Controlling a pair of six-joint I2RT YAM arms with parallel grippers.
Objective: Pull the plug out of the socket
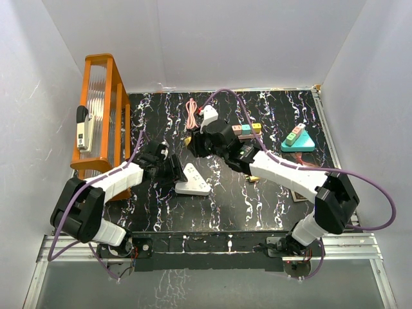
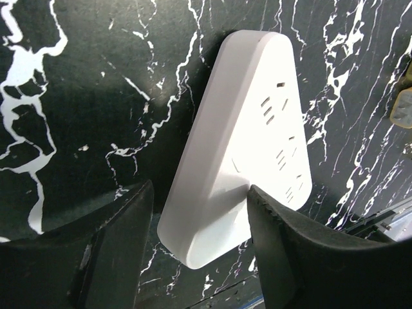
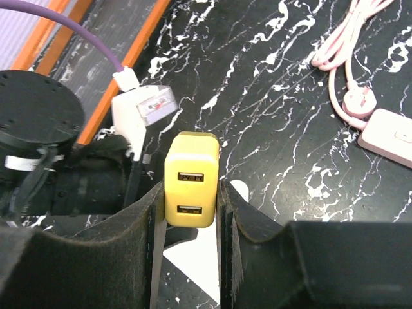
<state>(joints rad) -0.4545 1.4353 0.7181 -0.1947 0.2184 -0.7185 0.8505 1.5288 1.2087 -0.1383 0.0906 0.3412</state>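
The plug is off the socket. My right gripper should next move back and down to the clear tabletop on its right in the top view and let go.
The white triangular socket (image 1: 193,180) lies flat on the black marble table and sits in the middle of the left wrist view (image 2: 244,141). My left gripper (image 1: 172,170) (image 2: 199,190) is open and straddles its near corner. The right finger (image 2: 283,244) touches the socket, and the left finger (image 2: 116,244) stands a little apart from it. My right gripper (image 1: 196,143) (image 3: 190,187) is shut on the yellow two-port USB plug (image 3: 191,187) and holds it above the table. The plug's yellow edge also shows in the top view (image 1: 188,140). Part of the socket (image 3: 193,257) shows below the plug, separate from it.
An orange rack (image 1: 103,109) with a white device stands at the left. A pink cable (image 1: 191,112) (image 3: 360,96) lies at the back. A row of coloured plugs (image 1: 248,129) and a teal triangular socket (image 1: 297,141) with plugs sit at the right.
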